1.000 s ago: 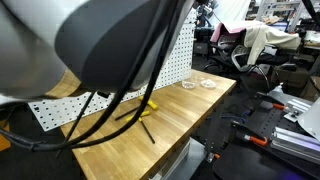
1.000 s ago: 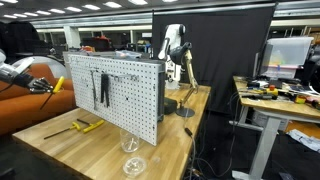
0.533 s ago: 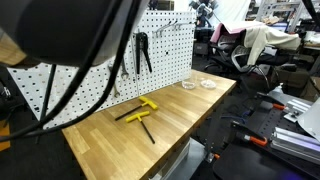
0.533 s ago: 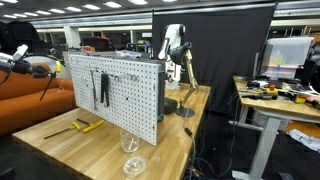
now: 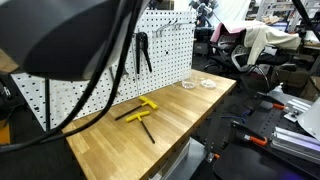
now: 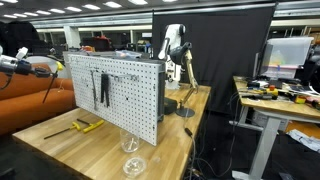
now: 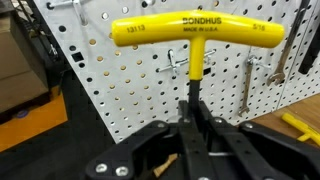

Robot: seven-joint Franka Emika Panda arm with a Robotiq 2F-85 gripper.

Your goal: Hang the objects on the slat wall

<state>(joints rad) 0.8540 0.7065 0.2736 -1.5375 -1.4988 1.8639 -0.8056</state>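
Note:
The hooks by the pegboard's edge (image 7: 79,9) are above my gripper, to its left in the wrist view, so next I should lift the T tool's stem there and release it.
In the wrist view my gripper (image 7: 194,110) is shut on the black shaft of a yellow-handled T tool (image 7: 195,33), held upright in front of the white pegboard (image 7: 120,90). Two more yellow-handled T tools (image 5: 143,111) lie on the wooden table below the pegboard (image 5: 160,45); they also show in an exterior view (image 6: 82,125), in front of the pegboard (image 6: 130,95). A yellow tip of one shows at the right edge of the wrist view (image 7: 300,127). Metal hooks (image 7: 175,68) stick out of the board behind the held tool.
Black-handled pliers (image 5: 141,50) and grey wrenches hang on the pegboard. Two clear glass dishes (image 5: 198,84) stand at the table's far end, and also show near the front edge in an exterior view (image 6: 131,150). My arm and its cables (image 5: 60,50) block much of one exterior view.
My arm has moved across the exterior view, uncovering the pegboard and the tools on the table. The two tools on the table have not moved.

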